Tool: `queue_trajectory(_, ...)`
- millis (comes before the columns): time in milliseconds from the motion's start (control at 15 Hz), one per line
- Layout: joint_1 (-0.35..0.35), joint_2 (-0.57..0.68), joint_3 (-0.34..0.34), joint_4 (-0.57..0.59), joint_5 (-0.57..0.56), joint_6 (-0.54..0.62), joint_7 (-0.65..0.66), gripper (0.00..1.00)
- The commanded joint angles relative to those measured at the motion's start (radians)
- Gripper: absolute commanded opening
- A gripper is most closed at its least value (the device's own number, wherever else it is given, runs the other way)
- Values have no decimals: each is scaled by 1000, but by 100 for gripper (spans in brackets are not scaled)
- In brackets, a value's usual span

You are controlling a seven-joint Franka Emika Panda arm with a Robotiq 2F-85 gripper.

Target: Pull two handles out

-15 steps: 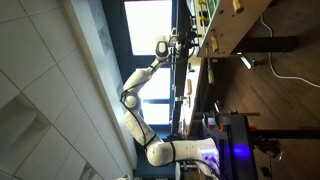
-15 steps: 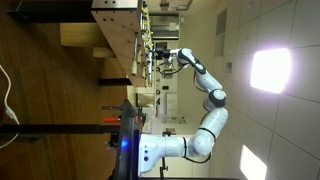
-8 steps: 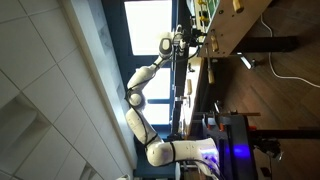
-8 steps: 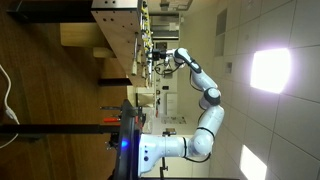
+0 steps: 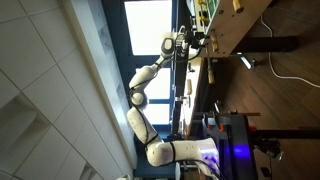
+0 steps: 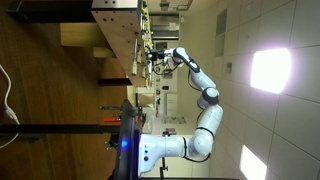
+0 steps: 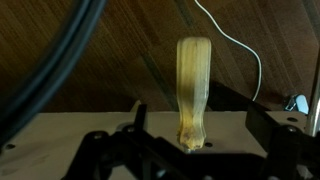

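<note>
The robot's gripper will next move down and shift back over the handle's wide end (image 7: 193, 75) to close, because the handle lies below it, in line with the gap between its open fingers.
In the wrist view a pale wooden handle (image 7: 193, 85) lies at the edge of a light wooden board (image 7: 70, 135), with its wide end out over the floor. My gripper (image 7: 200, 122) is open above the handle, with the gap between its dark fingers in line with the handle. In both exterior views, which are turned sideways, the gripper (image 5: 199, 40) (image 6: 151, 53) is at the wooden board (image 5: 218, 45) on the table. More handles can be made out in the exterior views.
A white cable (image 7: 235, 45) runs over the brown floor behind the handle. The wooden table (image 6: 115, 40) carries the board. The robot's base with a blue light (image 5: 235, 153) stands on a dark stand. A cable lies on the floor (image 5: 290, 65).
The arm has stretched further toward the wooden board, bringing the gripper closer to it. Little moved in the last half second.
</note>
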Motion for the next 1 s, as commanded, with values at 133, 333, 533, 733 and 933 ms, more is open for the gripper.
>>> queue_trajectory(133, -20, 1, 22, 34, 14, -69, -28, 100)
queue_trajectory(333, -23, 10, 28, 29, 14, -64, -40, 100)
queue_trajectory(533, -27, 21, 34, 26, 15, -59, -49, 100)
queue_trajectory(733, -28, 34, 38, 24, 16, -60, -53, 100)
queue_trajectory(933, -29, 43, 40, 21, 17, -60, -64, 100)
